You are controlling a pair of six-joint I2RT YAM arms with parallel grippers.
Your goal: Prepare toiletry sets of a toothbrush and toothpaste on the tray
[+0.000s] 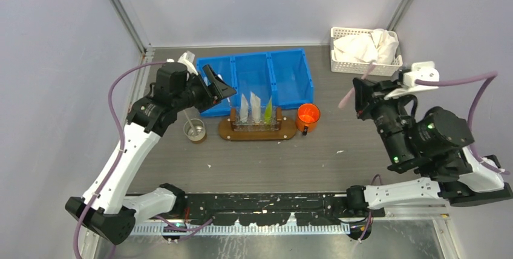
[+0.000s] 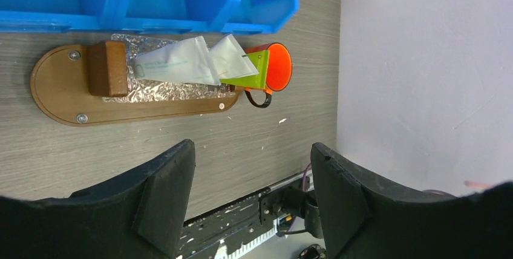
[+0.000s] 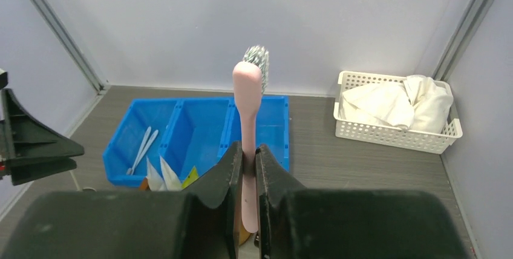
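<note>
The orange mug (image 1: 308,113) stands empty below my right gripper and to its left in the top view, so the gripper needs to go down and across to it and release the toothbrush inside.
The dark-brown oval tray (image 1: 228,131) (image 2: 60,89) lies in front of the blue bin. Three toothpaste tubes stand in its rack: two white (image 1: 244,109) (image 1: 256,108) (image 2: 178,62) and a yellow-green one (image 1: 268,112) (image 2: 253,72). My left gripper (image 1: 222,87) (image 2: 253,171) hovers open and empty just left of the tray. My right gripper (image 1: 358,98) (image 3: 248,153) is raised at the right, shut on a pink toothbrush (image 3: 248,104) (image 1: 346,98) whose bristled head points away from the wrist. Two pale toothbrushes (image 3: 142,144) lie in the bin's left compartment.
The blue three-compartment bin (image 1: 254,59) (image 3: 199,108) sits behind the tray. An orange mug (image 1: 307,115) (image 2: 278,65) stands at the tray's right end and a small clear cup (image 1: 194,131) at its left. A white lattice basket (image 1: 365,65) (image 3: 387,135) with cloths is at the back right.
</note>
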